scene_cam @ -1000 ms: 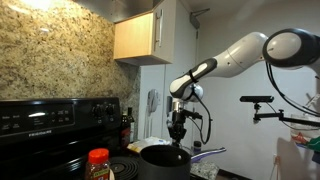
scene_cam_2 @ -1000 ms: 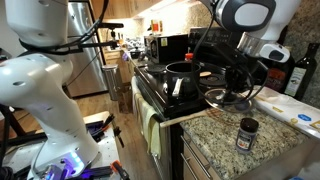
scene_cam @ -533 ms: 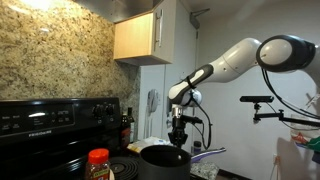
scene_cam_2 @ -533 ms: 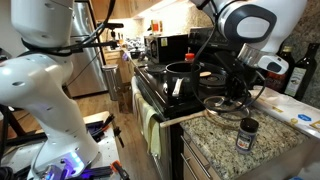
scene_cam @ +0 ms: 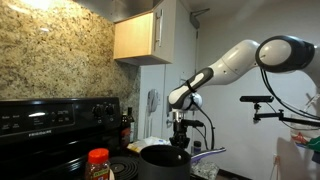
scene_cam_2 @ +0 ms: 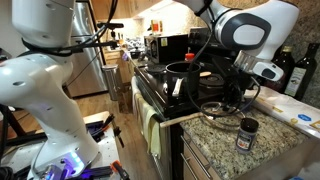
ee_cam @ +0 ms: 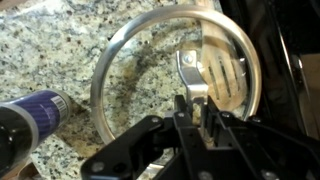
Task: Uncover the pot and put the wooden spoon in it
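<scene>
My gripper will next lower the lid away from the stove's edge and release it on bare granite [scene_cam_2: 236, 124] [ee_cam: 140, 100] beside the spice jar, as the spoon is under the lid's glass.
The dark grey pot [scene_cam_2: 182, 72] stands uncovered on the black stove; it also shows in an exterior view [scene_cam: 165, 157]. My gripper [ee_cam: 192, 103] is shut on the metal handle of a round glass lid [ee_cam: 120, 70] with a steel rim. It holds the lid low over the granite counter, beside the stove [scene_cam_2: 222, 106]. The gripper also shows in both exterior views [scene_cam: 179, 138] [scene_cam_2: 229, 97]. A light tan slotted wooden spoon head [ee_cam: 226, 74] shows through the lid's glass, lying on the counter. I cannot tell whether the lid touches the counter.
A small dark spice jar [scene_cam_2: 246, 133] stands on the counter close to the lid, also in the wrist view [ee_cam: 30, 116]. A red-capped jar [scene_cam: 98, 162] stands by the pot. Bottles [scene_cam_2: 300, 70] stand at the counter's back. The stove's edge [scene_cam_2: 160, 95] borders the counter.
My gripper has carried the glass lid lower, away from the pot and toward the granite counter. The pot has not moved.
</scene>
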Available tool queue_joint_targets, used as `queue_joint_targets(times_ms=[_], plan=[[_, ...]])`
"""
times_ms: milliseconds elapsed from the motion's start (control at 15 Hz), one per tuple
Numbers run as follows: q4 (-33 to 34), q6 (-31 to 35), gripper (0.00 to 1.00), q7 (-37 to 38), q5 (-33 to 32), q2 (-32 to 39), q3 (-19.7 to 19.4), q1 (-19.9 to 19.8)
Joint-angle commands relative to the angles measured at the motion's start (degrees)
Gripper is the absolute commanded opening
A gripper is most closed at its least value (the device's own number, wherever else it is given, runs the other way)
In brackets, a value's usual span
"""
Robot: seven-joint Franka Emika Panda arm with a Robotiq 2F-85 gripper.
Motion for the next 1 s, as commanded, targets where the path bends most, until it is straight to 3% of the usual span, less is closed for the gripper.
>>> queue_joint_targets(times_ms=[0,533,933], plan=[[-3.1,4.3,0.13,2.3,-1.6,-1.3,0.6,0.2],[-5.6,10.7,0.13,1.5,-0.2,-2.1,0.2,-1.9],[-3.5,11.9,0.12,-0.5,1.4,-0.6,1.6,-3.3]])
